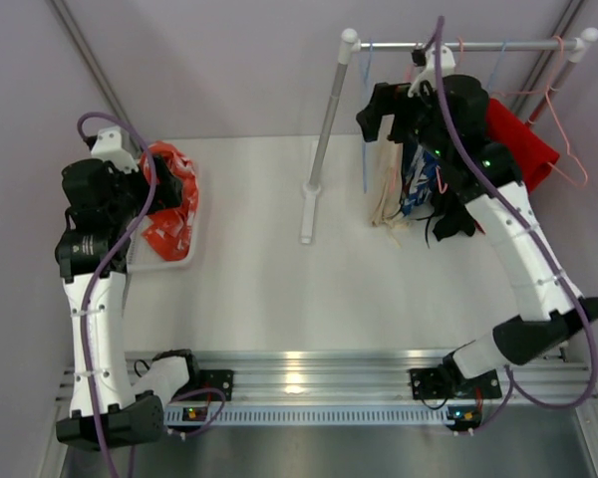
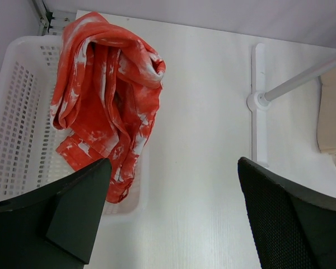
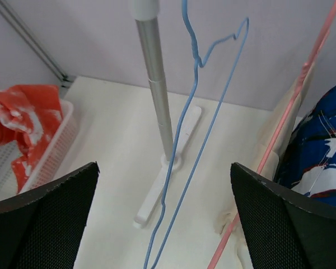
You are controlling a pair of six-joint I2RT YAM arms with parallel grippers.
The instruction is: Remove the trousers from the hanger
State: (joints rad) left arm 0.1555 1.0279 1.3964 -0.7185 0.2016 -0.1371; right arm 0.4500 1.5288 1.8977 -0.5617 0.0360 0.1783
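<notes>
My right gripper should back off the blue hanger (image 3: 203, 145), which is bare, then shift onto the near side of the pink hanger, which carries beige trousers.
The orange-red trousers with white marks (image 2: 106, 95) lie heaped in a white basket (image 2: 17, 123) at the table's left. My left gripper (image 2: 173, 213) is open and empty, above the table just right of the basket. On the rack's rail (image 1: 478, 45) hang beige trousers (image 1: 387, 194), blue patterned trousers (image 3: 319, 151), black trousers (image 1: 450, 221) and red trousers (image 1: 518, 139). My right gripper (image 3: 165, 218) is open at the rail's left end. A bare blue wire hanger (image 3: 203, 145) hangs between its fingers, untouched. A pink hanger (image 3: 280, 129) carries the beige cloth.
The rack's grey left pole (image 3: 157, 95) stands on a white foot (image 3: 168, 174) mid-table. Another pink hanger (image 1: 570, 159), carrying the red trousers, hangs at the rail's right end, by the right wall. The basket (image 1: 184, 254) sits against the left wall.
</notes>
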